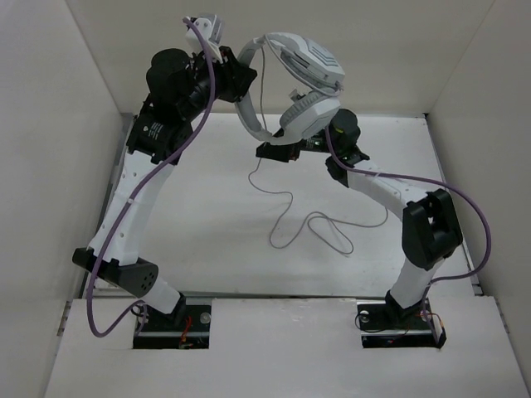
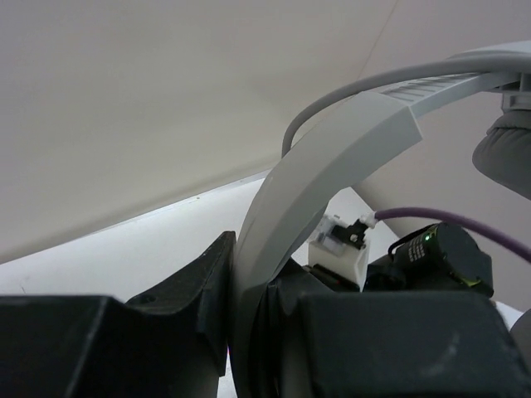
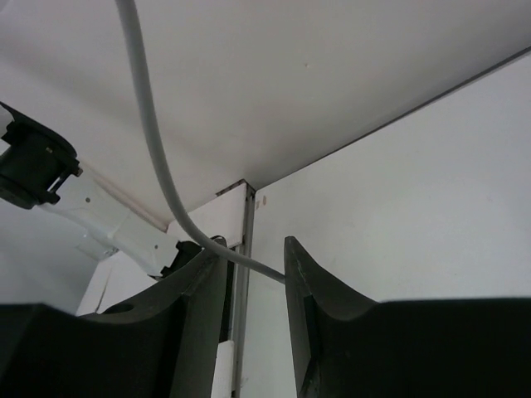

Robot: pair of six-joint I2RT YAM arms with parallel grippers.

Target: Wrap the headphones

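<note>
The thin grey cord runs between the open fingertips of my right gripper and trails back from them, so I will draw that gripper back along the cord and close it.
The light grey-white headphones [image 1: 303, 70] hang in the air over the back of the table. My left gripper [image 1: 238, 76] is shut on their curved headband [image 2: 332, 157], which runs up between the jaws [image 2: 249, 265]. One padded earcup [image 2: 508, 157] shows at the right edge of the left wrist view. The thin grey cord [image 1: 319, 222] drops from the headphones and lies in loose loops on the table. My right gripper [image 1: 272, 152] is open below the lower earcup [image 1: 305, 114]. The cord [image 3: 153, 141] crosses the gap between its fingertips [image 3: 253, 257], unclamped.
White walls close the table [image 1: 207, 207] at the back and both sides. Thick purple cables [image 1: 108, 249] run along both arms. The right arm's wrist [image 2: 440, 257] sits to the right and in front of the left gripper, and the left arm [image 3: 91, 207] shows in the right wrist view.
</note>
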